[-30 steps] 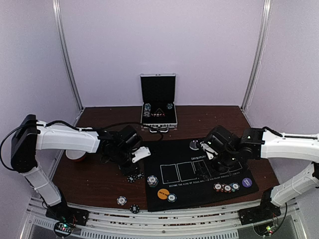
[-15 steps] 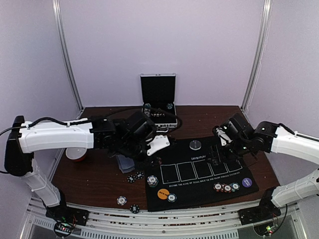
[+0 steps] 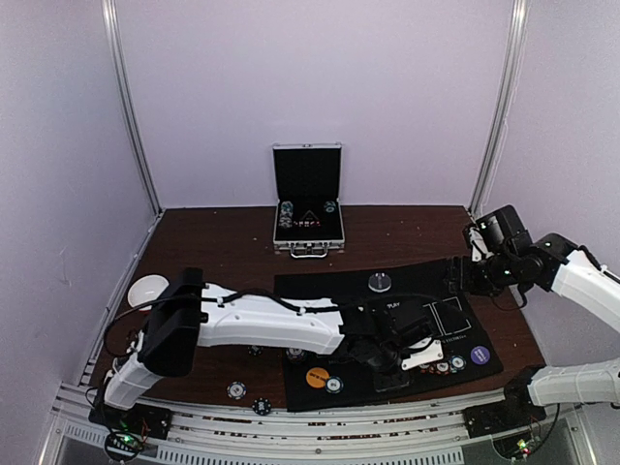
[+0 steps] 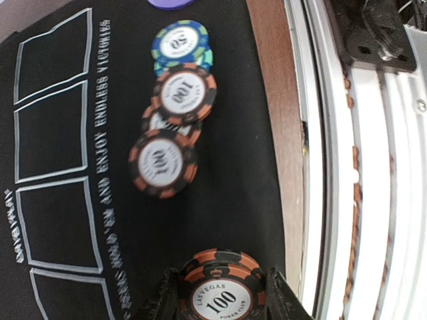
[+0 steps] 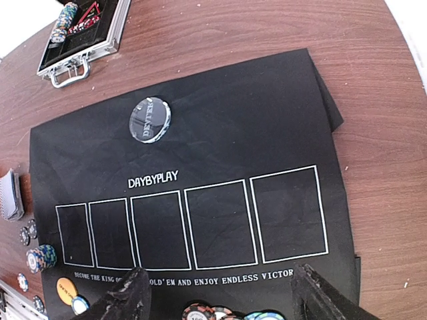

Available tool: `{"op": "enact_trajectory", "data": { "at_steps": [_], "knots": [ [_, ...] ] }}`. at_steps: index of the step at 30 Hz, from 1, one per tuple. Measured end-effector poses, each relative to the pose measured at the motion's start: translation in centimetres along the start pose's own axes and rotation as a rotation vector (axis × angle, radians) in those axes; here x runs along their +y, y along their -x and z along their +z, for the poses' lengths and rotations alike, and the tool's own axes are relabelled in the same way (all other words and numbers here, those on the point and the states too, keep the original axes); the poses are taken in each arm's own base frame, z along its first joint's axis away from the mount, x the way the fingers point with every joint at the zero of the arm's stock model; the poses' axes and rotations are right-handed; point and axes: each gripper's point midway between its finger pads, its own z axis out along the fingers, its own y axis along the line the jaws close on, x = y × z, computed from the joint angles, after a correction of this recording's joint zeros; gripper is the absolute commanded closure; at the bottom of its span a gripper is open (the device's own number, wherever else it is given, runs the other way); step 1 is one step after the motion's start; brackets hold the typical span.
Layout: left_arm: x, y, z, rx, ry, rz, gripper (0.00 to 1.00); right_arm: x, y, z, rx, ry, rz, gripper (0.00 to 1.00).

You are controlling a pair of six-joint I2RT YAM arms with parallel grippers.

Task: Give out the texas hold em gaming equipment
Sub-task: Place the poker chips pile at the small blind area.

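Note:
The chip goes down with my left gripper next for release on the bare black mat beside the chip row's end farthest from the purple button disc (image 3: 480, 355).
My left gripper (image 3: 411, 356) reaches across the black mat (image 3: 329, 295) to its front right. It is shut on an orange-and-black 100 poker chip (image 4: 221, 293), which sits between the fingers in the left wrist view. Just ahead of it several chips (image 4: 163, 163) lie on the mat, among them a blue 50 chip (image 4: 181, 43), next to the purple button disc (image 3: 480, 355). My right gripper (image 5: 223, 300) is open and empty, held high over the mat's right side. The silver-grey disc (image 5: 150, 120) lies at the mat's back, the orange disc (image 3: 317, 377) at its front left.
The open silver case (image 3: 308, 208) stands at the back centre. A stack of cards (image 5: 10, 193) and loose chips (image 3: 236, 390) lie on the wood left of the mat. A white round thing (image 3: 148, 291) sits far left. The table's front edge and rail (image 4: 347, 167) are close to my left gripper.
My left arm has swung from the table's left side across to the mat's front right. My right arm has pulled back from the mat towards the right.

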Motion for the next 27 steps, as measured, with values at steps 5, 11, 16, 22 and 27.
{"op": "enact_trajectory", "data": {
  "at_steps": [5, 11, 16, 22, 27],
  "knots": [
    [-0.3, 0.3, 3.3, 0.011, 0.011, 0.011, 1.0, -0.5, -0.4, 0.1, 0.007, -0.008, -0.007, 0.25],
    [-0.2, -0.3, 4.3, 0.03, 0.021, 0.008, 0.66, -0.5, -0.9, 0.2, 0.023, 0.003, -0.011, 0.26],
    [0.5, 0.0, 4.2, 0.023, 0.058, 0.001, 0.38, 0.0, -1.2, 0.2, 0.036, 0.029, -0.017, 0.26],
    [1.4, 1.3, 2.6, -0.016, 0.098, 0.001, 0.29, 0.3, -2.0, 0.5, 0.079, 0.047, -0.031, 0.27],
    [1.8, 2.9, -3.7, -0.093, 0.12, 0.007, 0.28, 0.5, -2.4, 0.7, 0.102, 0.055, -0.03, 0.31]
  ]
}}
